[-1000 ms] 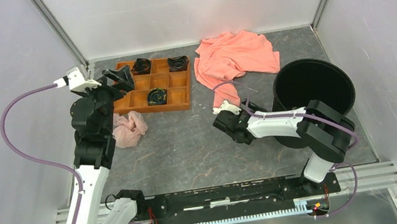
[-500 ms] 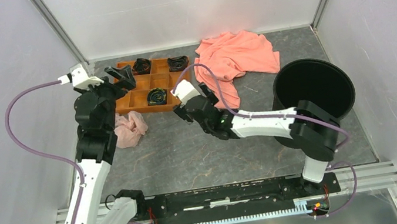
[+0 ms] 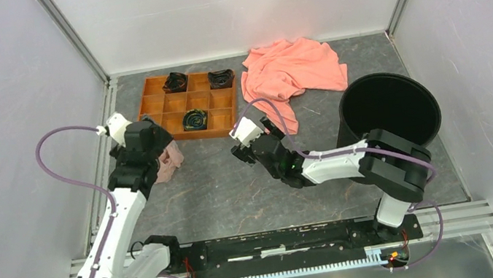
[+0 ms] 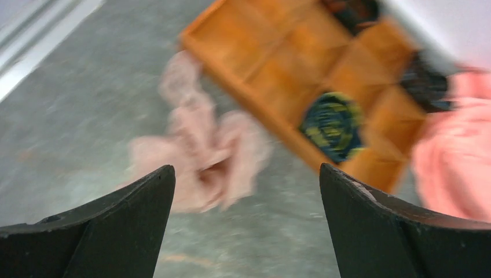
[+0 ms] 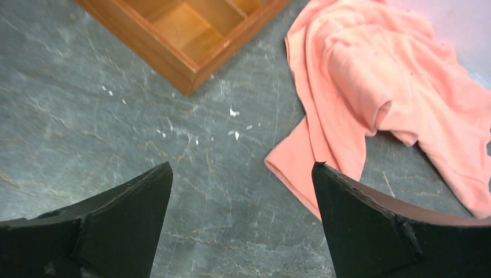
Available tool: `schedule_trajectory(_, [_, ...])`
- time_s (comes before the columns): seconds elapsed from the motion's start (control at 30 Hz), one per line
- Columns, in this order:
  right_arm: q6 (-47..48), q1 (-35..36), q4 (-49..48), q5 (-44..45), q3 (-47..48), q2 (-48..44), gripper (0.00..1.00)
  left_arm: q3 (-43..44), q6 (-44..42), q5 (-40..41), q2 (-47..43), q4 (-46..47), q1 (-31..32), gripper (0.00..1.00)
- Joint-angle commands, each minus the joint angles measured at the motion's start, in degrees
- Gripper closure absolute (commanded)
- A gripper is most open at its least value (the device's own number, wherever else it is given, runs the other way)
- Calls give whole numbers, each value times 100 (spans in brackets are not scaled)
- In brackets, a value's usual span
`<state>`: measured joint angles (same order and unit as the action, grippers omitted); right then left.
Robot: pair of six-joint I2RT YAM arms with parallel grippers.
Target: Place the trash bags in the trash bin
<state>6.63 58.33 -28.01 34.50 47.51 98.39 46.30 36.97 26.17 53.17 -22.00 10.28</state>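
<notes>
The trash bag is below, so my left gripper will next lower its open fingers onto the near crumpled end (image 3: 166, 173) (image 4: 201, 191), which lies clear of the orange tray's rim.
The trash bag (image 3: 173, 159) is a crumpled pale pink film lump on the grey table, just in front of the orange tray. My left gripper (image 3: 155, 150) hovers over it, open and empty. In the blurred left wrist view the bag (image 4: 202, 156) lies just ahead of the left gripper (image 4: 246, 191), nearer the left finger. The black trash bin (image 3: 383, 76) stands upright at the right. My right gripper (image 3: 258, 137) is mid-table, open and empty. In the right wrist view, bare table lies between the fingers of the right gripper (image 5: 242, 191).
An orange compartment tray (image 3: 150, 107) with coiled black items stands at the back left and also shows in both wrist views (image 4: 278, 87) (image 5: 185, 35). A salmon-orange cloth (image 3: 292, 66) lies at the back centre, its hem by my right finger (image 5: 394, 87).
My left arm swung back from the tray and came down over the pink bag. My right arm reached left from beside the bin toward the tray, then drew slightly back.
</notes>
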Motion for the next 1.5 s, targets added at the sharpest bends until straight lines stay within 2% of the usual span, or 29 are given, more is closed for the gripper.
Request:
schedule_trajectory(0.0, [158, -5, -602, -231, 5, -438, 2, 127, 999, 1528, 177, -1745, -26, 0])
schedule_trajectory(0.23, [-4, -6, -437, -298, 123, -369, 2, 146, 1041, 1743, 186, -2098, -35, 0])
schedule_trajectory(0.4, [6, -8, -547, -202, -64, -601, 2, -40, 798, 701, 818, -1654, -35, 0])
schedule_trajectory(0.53, [-29, -7, -572, -405, -175, -705, 2, -191, 791, 759, 1223, -1309, -85, 0])
schedule_trajectory(0.6, [-24, -5, -619, -789, -226, -771, 2, -217, 722, 638, 1265, -1181, -143, 3])
schedule_trajectory(0.7, [12, -12, -957, -1566, -488, -960, 2, -217, 404, 335, 1266, -1000, -179, 16])
schedule_trajectory(0.87, [-293, -7, -1551, -2366, -783, -1080, 2, -227, -53, 127, 1307, -936, -206, 55])
schedule_trajectory(0.93, [-296, -12, -1544, -2675, -708, -992, 2, -260, -220, -90, 1321, -835, -211, 65])
schedule_trajectory(0.97, [-287, -6, -1501, -2759, -665, -943, 2, -251, -331, -279, 1319, -772, -211, 73])
schedule_trajectory(1.03, [-285, -1, -1431, -2834, -573, -880, 2, -173, -609, -812, 1292, -676, -211, 95])
schedule_trajectory(1.17, [-308, -5, -1592, -2911, -692, -920, 2, 99, -1019, -1667, 1080, -880, -211, 98])
schedule_trajectory(1.27, [-421, -13, -2128, -3003, -1030, -1119, 2, 131, -1350, -2293, 606, -948, -211, 98])
schedule_trajectory(1.33, [-462, -9, -2385, -3019, -1183, -1171, 2, 46, -1537, -2563, 265, -894, -211, 98])
schedule_trajectory(1.47, [-534, -3, -2256, -3110, -1048, -1073, 2, -416, -1672, -3065, -446, -362, -211, 98])
